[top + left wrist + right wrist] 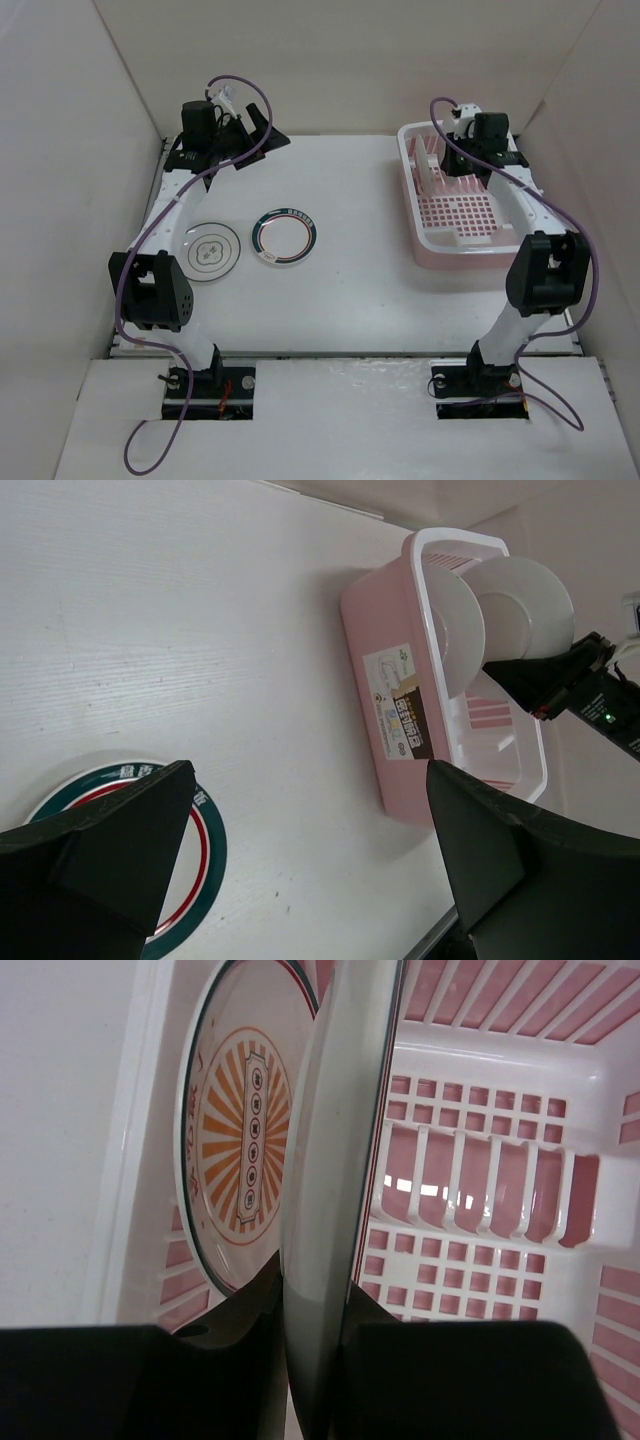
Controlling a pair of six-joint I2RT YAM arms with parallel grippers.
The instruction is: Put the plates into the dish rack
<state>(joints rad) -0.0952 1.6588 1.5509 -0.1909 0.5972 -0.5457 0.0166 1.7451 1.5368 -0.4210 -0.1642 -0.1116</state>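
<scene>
The held plate is parallel to the dividers, so I will next lower it slightly with my right gripper toward the sunburst plate (235, 1130), into the nearest divider slot (392, 1175), and let go of the plate's rim.
Two plates lie flat on the table at the left: one with a dark green rim band (285, 238) (212, 855) and one with a thin dark ring (211, 252). The pink dish rack (412, 190) (390, 710) (480, 1190) stands at the right. An orange sunburst plate (235, 1130) (455, 620) stands upright inside it. My right gripper (455, 150) (315, 1270) is shut on the rim of another plate (335, 1140) (520, 605), held upright and edge-on in the rack beside the sunburst plate. My left gripper (258, 135) (310, 780) hangs open and empty above the table behind the flat plates.
White walls enclose the table on the left, back and right. The rack has upright slotted dividers (470, 1195) and a grid floor (460, 215). Purple cables (125, 290) loop along both arms.
</scene>
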